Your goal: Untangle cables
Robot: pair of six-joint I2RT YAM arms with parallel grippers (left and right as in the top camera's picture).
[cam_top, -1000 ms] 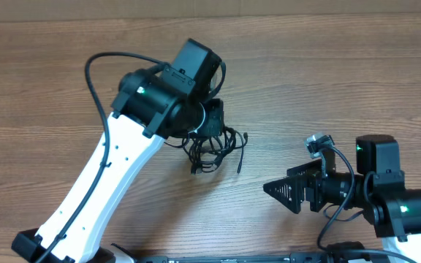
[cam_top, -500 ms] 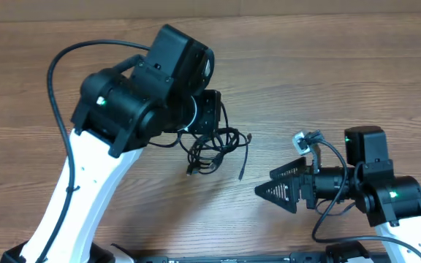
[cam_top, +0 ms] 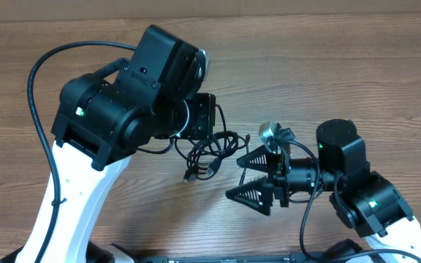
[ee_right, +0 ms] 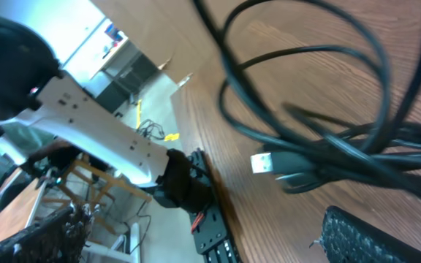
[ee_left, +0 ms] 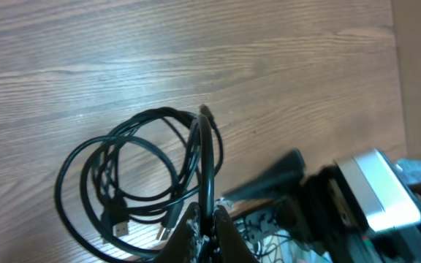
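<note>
The cables lie outward of my right gripper and to its left in the overhead view. It should next move outward and across onto the bunch's nearest side [cam_top: 235, 142] [ee_right: 386, 150].
The cables [cam_top: 212, 152] are a tangled bunch of thin black cords hanging from my left gripper above the wood near the table's middle. In the left wrist view the cables [ee_left: 123, 175] form loose loops with two silver plug tips showing. My left gripper [cam_top: 211, 136] stands over the bunch's upper edge, and my left gripper [ee_left: 212, 221] is shut on one black strand that runs up between its fingertips. My right gripper [cam_top: 244, 177] is open just right of the bunch, with its fingers [cam_top: 259, 157] spread and nothing between them. From the right wrist, the cables [ee_right: 327, 109] and a plug tip [ee_right: 265, 162] lie ahead of the right gripper [ee_right: 218, 245].
The wooden table [cam_top: 342, 73] runs across the whole view. The left arm's thick black wire [cam_top: 39, 80] arcs over the table's left side. The table's front edge and a black base rail [cam_top: 218, 257] sit close behind both arms.
My right gripper has swung left and come close to the cable bunch, still open. The left arm has shifted left and risen toward the camera, keeping its grip on the strand.
</note>
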